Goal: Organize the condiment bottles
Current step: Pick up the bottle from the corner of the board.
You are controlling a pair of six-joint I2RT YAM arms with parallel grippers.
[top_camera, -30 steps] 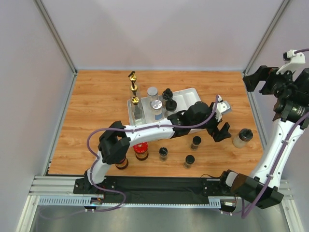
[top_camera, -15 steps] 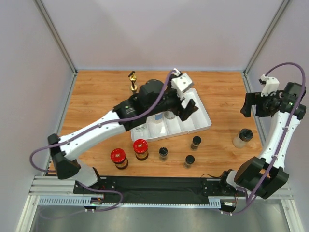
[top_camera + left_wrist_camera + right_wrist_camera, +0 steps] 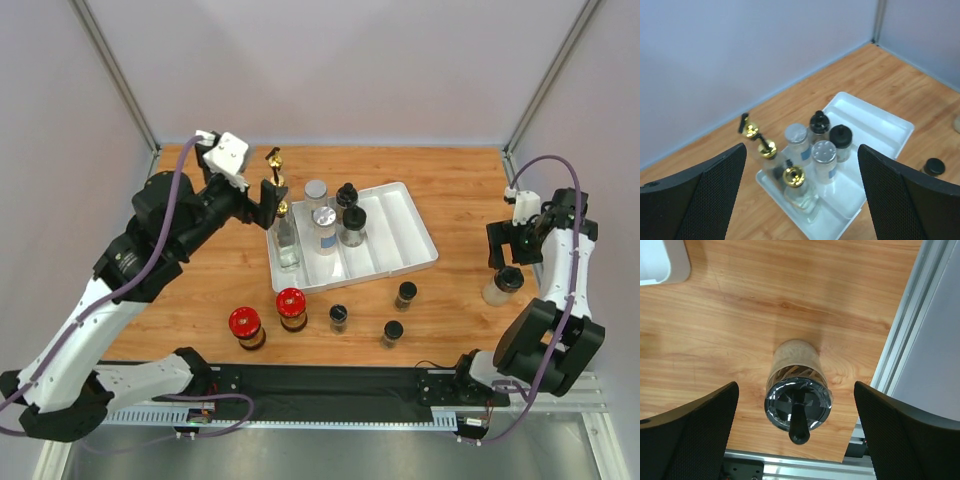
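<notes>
My right gripper moves down next until its fingers are on either side of the jar's black cap (image 3: pixel 511 277) (image 3: pixel 798 403), then closes. The cap stands below it, lined up with the gap between the open fingers.
The white tray (image 3: pixel 402 238) holds gold-spouted clear bottles (image 3: pixel 286 236), two silver-lidded jars (image 3: pixel 324 222) and two black-capped jars (image 3: pixel 353 222), all in its left part. Another gold-spouted bottle (image 3: pixel 273 166) stands at the tray's back left; I cannot tell whether it is inside. Two red-lidded jars (image 3: pixel 244 324) and three small black-capped spice jars (image 3: pixel 392 331) stand on the table in front. My left gripper (image 3: pixel 245 190) is open and empty, high above and left of the tray (image 3: pixel 875 125). My right gripper (image 3: pixel 520 243) is open, hovering over a black-capped clear jar (image 3: pixel 797 390) that also shows at the right in the top view (image 3: pixel 503 284).
The aluminium frame rail (image 3: pixel 900 340) and the table's front edge lie close to the right-hand jar. Grey walls enclose the table on three sides. The tray's right compartments (image 3: pixel 890 127) hold nothing.
My left arm swung from the tray's right side, across it, to the back left and rose. My right arm came down over the jar at the right.
</notes>
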